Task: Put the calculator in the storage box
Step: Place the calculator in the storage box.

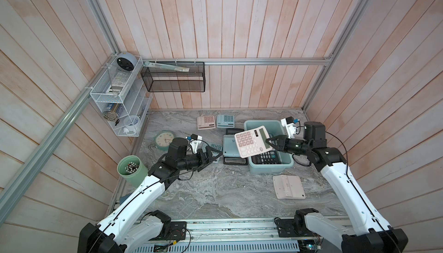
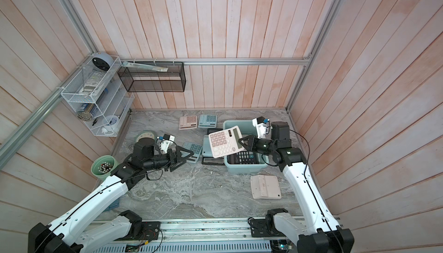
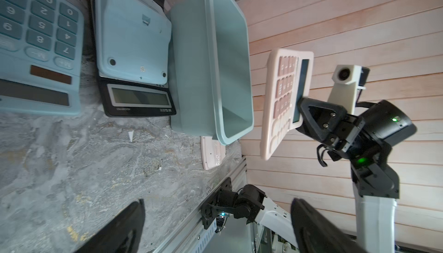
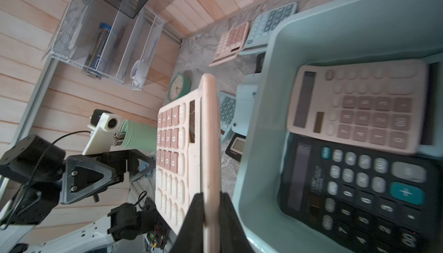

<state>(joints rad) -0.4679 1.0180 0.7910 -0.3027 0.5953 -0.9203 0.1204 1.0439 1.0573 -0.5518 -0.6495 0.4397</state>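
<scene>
I will next tilt my right gripper downward and lower it over the pink calculator inside the storage box to release, because the held calculator still sticks out over the storage box's rim.
A pink calculator [image 1: 253,143] [image 2: 224,143] hangs tilted in the air, keys facing up, over the left rim of the storage box [image 1: 271,169] [image 2: 247,167]. My right gripper [image 1: 269,142] [image 4: 212,196] is shut on its display-end edge; in the right wrist view both fingers press flat on the calculator [image 4: 177,143]. The pale teal storage box [image 4: 263,143] holds a black calculator [image 4: 359,187] with another pink calculator [image 4: 359,110] lying partly on it. My left gripper [image 1: 212,159] [image 3: 218,206] is open and empty, high over the table to the left of the box [image 3: 191,72].
A teal calculator [image 1: 215,146] lies beside the left gripper. A face-down teal calculator [image 1: 231,143] rests on a black one by the box. Pink [image 1: 206,121] and teal [image 1: 225,120] calculators lie at the back, a face-down pale one [image 1: 288,186] in front. Green clock [image 1: 164,140] and pen cup [image 1: 131,169] stand left.
</scene>
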